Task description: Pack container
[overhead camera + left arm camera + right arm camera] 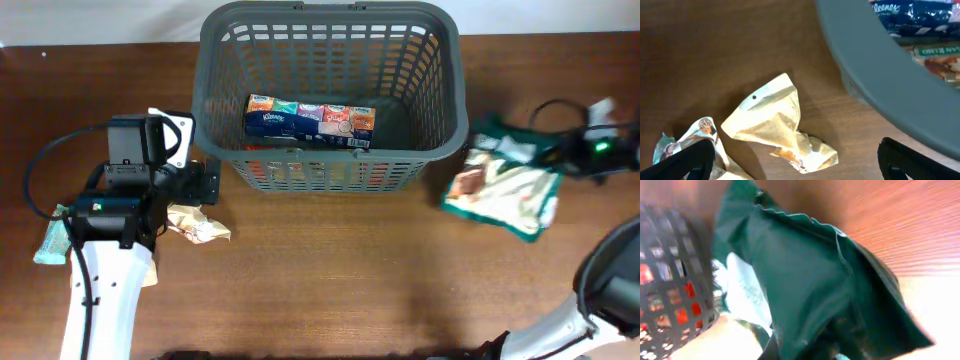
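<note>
The green and white packet needs to be lifted over the basket's nearest rim by my right gripper next. Then it should be lowered where the basket bottom beside the Kleenex pack (310, 120) is empty.
The dark grey basket (330, 60) stands at the back middle and holds a blue Kleenex pack (310, 120) and other packets. My left gripper (200, 185) is open and empty, just left of the basket, above a crumpled yellow packet (200, 225). In the left wrist view the yellow packet (775, 120) lies between the spread fingers (800, 162), with the basket rim (880, 75) at the right. My right gripper (590, 148) is shut on a green and white snack packet (505, 190) right of the basket. That packet fills the right wrist view (810, 270), and the jaws are hidden behind it.
A teal packet (50, 240) lies at the far left beside the left arm. Another printed wrapper (700, 130) sits by the left finger. The basket's lattice side (670, 280) shows at the left of the right wrist view. Bare wooden table (350, 280) lies in front.
</note>
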Tool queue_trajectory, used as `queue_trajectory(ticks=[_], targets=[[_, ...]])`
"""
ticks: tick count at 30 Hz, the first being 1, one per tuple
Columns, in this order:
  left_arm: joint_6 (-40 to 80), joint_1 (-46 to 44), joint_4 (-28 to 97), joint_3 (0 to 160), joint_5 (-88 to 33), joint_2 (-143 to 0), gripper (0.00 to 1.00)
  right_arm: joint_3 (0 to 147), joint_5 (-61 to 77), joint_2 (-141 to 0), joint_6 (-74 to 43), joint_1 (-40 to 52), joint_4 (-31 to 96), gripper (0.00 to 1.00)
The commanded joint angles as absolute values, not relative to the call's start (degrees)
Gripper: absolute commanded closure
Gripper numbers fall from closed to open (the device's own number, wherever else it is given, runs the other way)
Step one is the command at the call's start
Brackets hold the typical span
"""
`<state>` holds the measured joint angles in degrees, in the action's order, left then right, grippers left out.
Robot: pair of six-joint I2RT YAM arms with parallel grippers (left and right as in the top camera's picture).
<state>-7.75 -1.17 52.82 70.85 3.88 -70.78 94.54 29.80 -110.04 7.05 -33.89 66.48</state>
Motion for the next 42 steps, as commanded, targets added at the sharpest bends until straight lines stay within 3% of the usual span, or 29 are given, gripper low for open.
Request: queue_trajectory(ticks=[1,13,20,28,36,42], targets=[[-8.69,-1.34,52.05,71.31,4.29,-71.2,0.01,102.8,29.91,-104.77,6.63,-35.38,68.95,0.96],[-8.69,-1.34,51.4,71.31,4.29,-71.2,0.01,125.8,31.0,-102.19,5.26,-29.82,74.39,0.96],[-8.69,-1.34,51.42,71.31,4.29,-71.2,0.01,146.28,31.03,-101.82,2.57,-25.32,74.02,0.96],[-8.69,-1.34,51.42,71.31,4.29,-71.2,0.01,166.5,31.44,-101.6,2.42,-14.13,74.22,0.96],[-8.69,-1.34,51.4,71.31,4.27,-71.2,0.01,164.9,29.3,-103.26,4.23,2.83,81.06,0.96],[-8.69,-1.34,51.42,71.31,4.27,-71.2,0.01,155.87,24.32,-106.74,7.11,8.78,84.84,0.96]])
